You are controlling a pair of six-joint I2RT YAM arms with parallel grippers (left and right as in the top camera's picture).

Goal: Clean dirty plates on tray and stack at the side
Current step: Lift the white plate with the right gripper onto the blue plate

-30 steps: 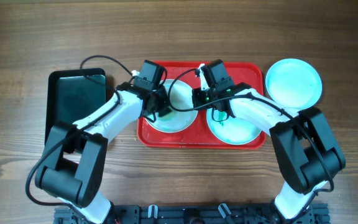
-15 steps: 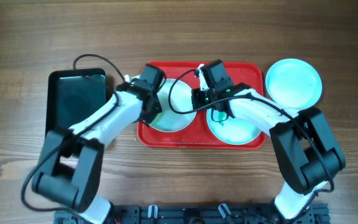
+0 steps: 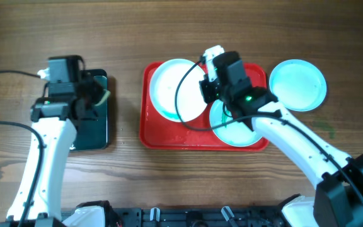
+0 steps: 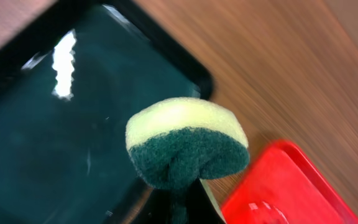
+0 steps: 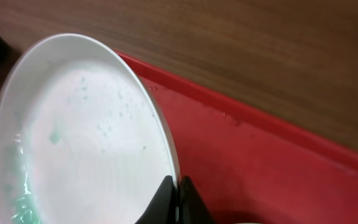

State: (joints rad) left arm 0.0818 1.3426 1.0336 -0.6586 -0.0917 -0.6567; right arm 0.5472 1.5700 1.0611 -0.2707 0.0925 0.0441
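I will move my right gripper to the right in the overhead view, then down, and let go of the white plate [image 3: 172, 88] onto the cyan plate, which is already outside the tray for stacking.
The red tray [image 3: 169, 135] lies mid-table. My right gripper [image 3: 207, 88] is shut on the rim of the white plate [image 3: 172, 88] and holds it tilted above the tray's left half. In the right wrist view the plate [image 5: 79, 130] carries faint teal smears near its lower left, and the fingers [image 5: 178, 194] pinch its edge. A pale cyan plate [image 3: 232, 126] sits in the tray, partly under my right arm. Another cyan plate [image 3: 298, 85] lies on the table to the right. My left gripper [image 3: 96, 94] is shut on a yellow-green sponge [image 4: 188, 146] over the black tray [image 3: 84, 120].
The black glossy tray [image 4: 55, 118] lies at the left, with bare wood between it and the red tray [image 4: 284, 186]. Cables trail from both arms over the table.
My left arm has swung left off the white plate to above the black tray, carrying the sponge. My right gripper has taken the white plate's rim and lifted it.
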